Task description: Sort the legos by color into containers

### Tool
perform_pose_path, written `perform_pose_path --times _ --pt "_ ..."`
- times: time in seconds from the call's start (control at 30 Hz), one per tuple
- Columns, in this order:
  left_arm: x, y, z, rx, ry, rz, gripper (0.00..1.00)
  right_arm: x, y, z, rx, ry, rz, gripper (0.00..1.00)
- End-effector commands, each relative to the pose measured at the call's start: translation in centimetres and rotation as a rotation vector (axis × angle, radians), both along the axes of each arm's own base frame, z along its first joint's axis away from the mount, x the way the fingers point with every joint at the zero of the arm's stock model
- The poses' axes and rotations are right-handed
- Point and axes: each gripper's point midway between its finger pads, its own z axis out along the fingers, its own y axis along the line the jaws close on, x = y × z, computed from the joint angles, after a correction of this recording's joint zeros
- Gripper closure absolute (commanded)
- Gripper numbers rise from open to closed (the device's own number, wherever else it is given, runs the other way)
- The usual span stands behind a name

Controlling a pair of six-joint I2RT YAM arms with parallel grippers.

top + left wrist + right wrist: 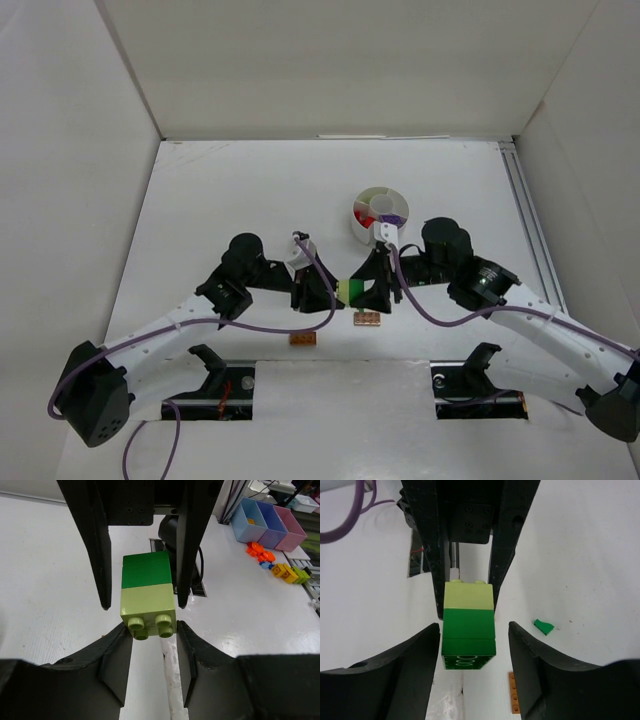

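The dish's section with light green bricks has the same colour as the held brick, so the robot's left gripper needs to swing outward over that section, tilt its fingers down and let go.
A stack of bricks, one light yellow-green [148, 604] joined to two dark green [146, 570], hangs above the table between both grippers [352, 291]. My left gripper [151, 627] is shut on the light green end, studs facing its camera. My right gripper [474, 632] stands open round the dark green end [468, 639], with a gap at its right finger [535, 665]. The round white dish [361, 228] stands behind my right gripper [374, 287], with red and purple bricks in its sections. My left gripper [328, 290] meets the stack from the left.
Two orange-brown plates lie near the front edge [367, 319] [302, 339]; one shows in the right wrist view [514, 692]. A small dark green piece [543, 626] lies behind the plates. White walls enclose the table. Coloured bins [270, 517] and loose bricks [260, 551] lie beyond.
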Motion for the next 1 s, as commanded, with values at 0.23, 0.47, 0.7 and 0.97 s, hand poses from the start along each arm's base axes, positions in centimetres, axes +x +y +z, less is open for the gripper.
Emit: perform_pose_path --times 0.23,0.47,0.7,0.97 --pt "0.3 -0.7 1.6 -0.035 -0.039 -0.005 1.00 0.9 0.4 4.2 0.117 -0.095 -0.036 1.00" --pt "1.7 0.3 1.8 -0.033 -0.068 0.152 1.00 2.1 -2.1 4.3 0.110 -0.112 -0.165 1.00" --pt "4.8 2.3 0.8 0.002 -0.040 0.395 1.00 4.1 -5.3 3.0 0.029 -0.092 -0.319 1.00" --pt "14.2 1.9 -0.2 0.182 0.216 0.798 1.00 10.9 -12.2 3.1 -0.055 -0.062 -0.890 1.00"
